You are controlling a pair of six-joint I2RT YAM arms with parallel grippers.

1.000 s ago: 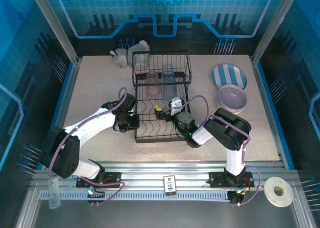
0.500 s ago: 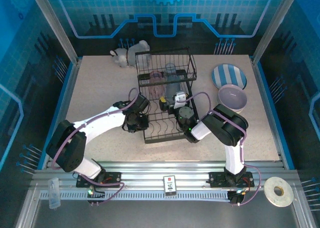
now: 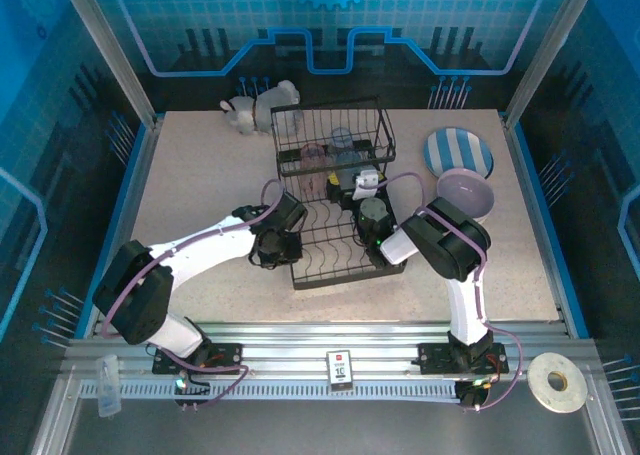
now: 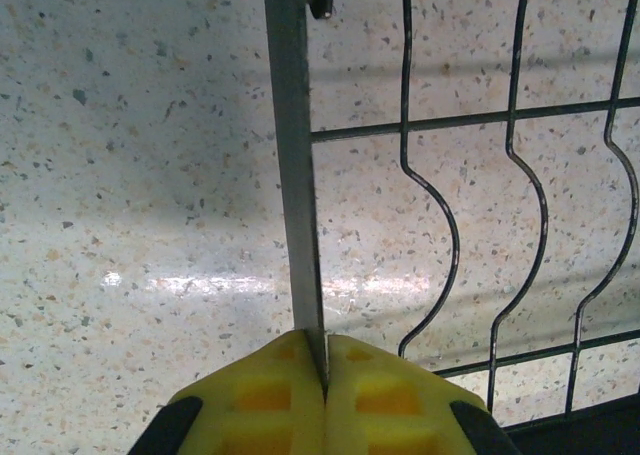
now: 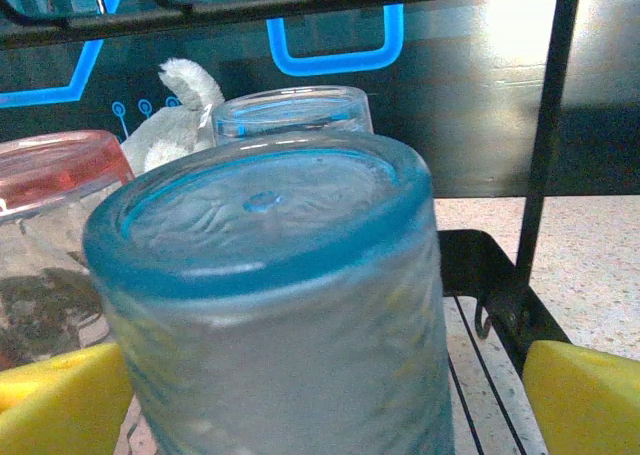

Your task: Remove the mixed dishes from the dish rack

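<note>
The blue-grey tumbler [image 5: 270,305] already stands between the open fingers of the robot's right gripper, so the gripper will next move a little farther outward around the tumbler's side [image 5: 290,365] and close.
The black wire dish rack [image 3: 335,190] stands mid-table, slightly skewed. My left gripper [image 3: 284,239] is at its left side, and in the left wrist view that gripper [image 4: 325,375] is shut on the rack's flat grey frame bar [image 4: 293,175]. My right gripper [image 3: 352,183] reaches into the rack from the right. It is open, its yellow fingers [image 5: 585,400] standing either side of an upside-down blue-grey tumbler [image 5: 270,305]. A pink tumbler [image 5: 50,175] and a second clear tumbler [image 5: 290,110] stand just beyond it. A striped plate [image 3: 457,153] and a lavender bowl [image 3: 465,197] lie on the table at the right.
A white animal figurine [image 3: 243,112] sits behind the rack at the back left. The rack's upper tier bars [image 5: 300,0] cross just above the right wrist's view. Bare speckled tabletop [image 3: 190,175] lies left of the rack. A tape roll [image 3: 557,382] rests outside the table's front right.
The rack has slid right and turned slightly, with my left gripper still shut on its left edge. My right gripper has gone deeper into the rack toward the tumblers.
</note>
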